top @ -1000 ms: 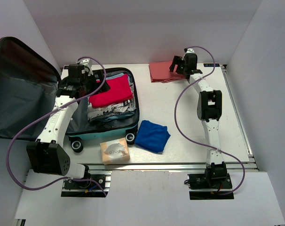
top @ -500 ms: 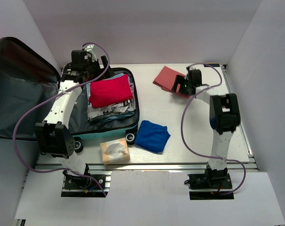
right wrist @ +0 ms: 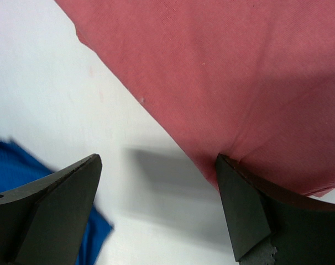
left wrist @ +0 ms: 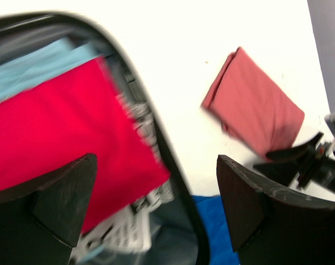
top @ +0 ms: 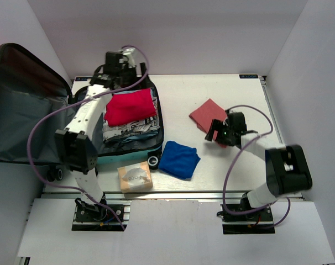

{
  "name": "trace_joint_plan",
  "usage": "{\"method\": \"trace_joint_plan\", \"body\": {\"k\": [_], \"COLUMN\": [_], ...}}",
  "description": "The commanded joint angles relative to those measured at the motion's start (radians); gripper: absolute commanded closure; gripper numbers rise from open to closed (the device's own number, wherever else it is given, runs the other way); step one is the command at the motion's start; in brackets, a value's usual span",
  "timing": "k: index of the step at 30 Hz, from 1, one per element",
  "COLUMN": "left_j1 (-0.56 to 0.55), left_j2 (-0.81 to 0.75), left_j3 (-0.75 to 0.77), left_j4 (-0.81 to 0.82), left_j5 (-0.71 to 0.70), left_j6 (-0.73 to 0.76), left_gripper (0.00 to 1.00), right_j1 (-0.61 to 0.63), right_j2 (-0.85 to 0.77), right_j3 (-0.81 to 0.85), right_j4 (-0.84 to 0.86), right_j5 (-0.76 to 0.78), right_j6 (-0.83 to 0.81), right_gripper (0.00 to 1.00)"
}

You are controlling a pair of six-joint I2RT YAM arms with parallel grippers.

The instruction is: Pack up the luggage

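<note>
The pink cloth's loose far edge (top: 199, 107) (left wrist: 220, 78) lies below my left gripper and to its right in the top view, so I will swing that way and go down over it.
The luggage (top: 123, 150) lies open at the left, its dark-lined lid (top: 24, 105) raised to the far left. A red folded cloth (top: 130, 107) tops a printed cloth inside it. My left gripper (top: 119, 66) hangs open and empty above the back rim. In the left wrist view the left gripper (left wrist: 156, 165) frames the red cloth (left wrist: 62, 127) and the rim (left wrist: 156, 138). My right gripper (top: 216, 132) is open at the near edge of a dusty-pink folded cloth (top: 207, 113). In the right wrist view one fingertip (right wrist: 234, 187) touches the pink cloth (right wrist: 239, 72); the right gripper (right wrist: 156, 165) holds nothing.
A blue folded cloth (top: 179, 159) lies right of the luggage wheels (top: 153, 160). A tan packet (top: 135, 178) sits at the table's front edge. White walls close in the back and both sides. Purple cables loop off both arms.
The pink cloth has gone from the back of the table toward the near right, with the right gripper beside it. The left arm has risen and swung to the luggage's back rim.
</note>
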Motion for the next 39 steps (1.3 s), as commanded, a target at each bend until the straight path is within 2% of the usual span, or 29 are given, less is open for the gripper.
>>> {"method": "trace_joint_plan", "body": {"k": [1,7,10,11,14,18,22,25,30,34,39], "left_j1": [-0.109,-0.302,-0.349,-0.358,-0.381,-0.406,-0.424,-0.433,-0.433,-0.442,-0.475], "left_j2": [0.098,0.37,0.486,0.504,0.567,0.601,0.604,0.651,0.736,0.782,0.827], "left_j3": [0.158,0.43,0.489,0.495,0.512,0.507,0.479,0.486,0.519,0.503,0.516], "left_j4": [-0.042,-0.085,-0.041,0.02,0.132,0.121,0.111,0.168,0.223,0.295,0.295], "left_j5": [0.02,0.064,0.053,0.047,0.065,0.032,-0.103,-0.071,0.007,0.085,0.035], "left_j6": [0.06,0.16,0.166,0.151,0.091,0.054,0.099,0.125,0.105,0.076,0.076], "left_gripper": [0.02,0.02,0.02,0.02,0.02,0.02,0.02,0.02,0.02,0.02,0.02], "right_j1": [0.011,0.004,0.0,0.001,-0.015,-0.032,-0.069,-0.089,-0.131,-0.161,-0.206], "right_j2": [-0.117,-0.407,-0.487,-0.501,-0.472,-0.397,-0.332,-0.337,-0.381,-0.342,-0.259], "right_j3": [-0.108,-0.028,0.003,0.001,0.026,0.067,0.102,0.044,-0.055,-0.1,-0.126], "right_j4": [-0.202,-0.287,-0.288,-0.273,-0.288,-0.326,-0.423,-0.44,-0.347,-0.252,-0.135], "right_j5": [0.014,0.159,0.246,0.267,0.317,0.347,0.383,0.362,0.354,0.347,0.302], "right_j6": [0.051,0.067,0.116,0.136,0.172,0.178,0.236,0.276,0.281,0.241,0.213], "right_gripper": [0.11,0.11,0.11,0.11,0.11,0.11,0.11,0.11,0.11,0.11,0.11]}}
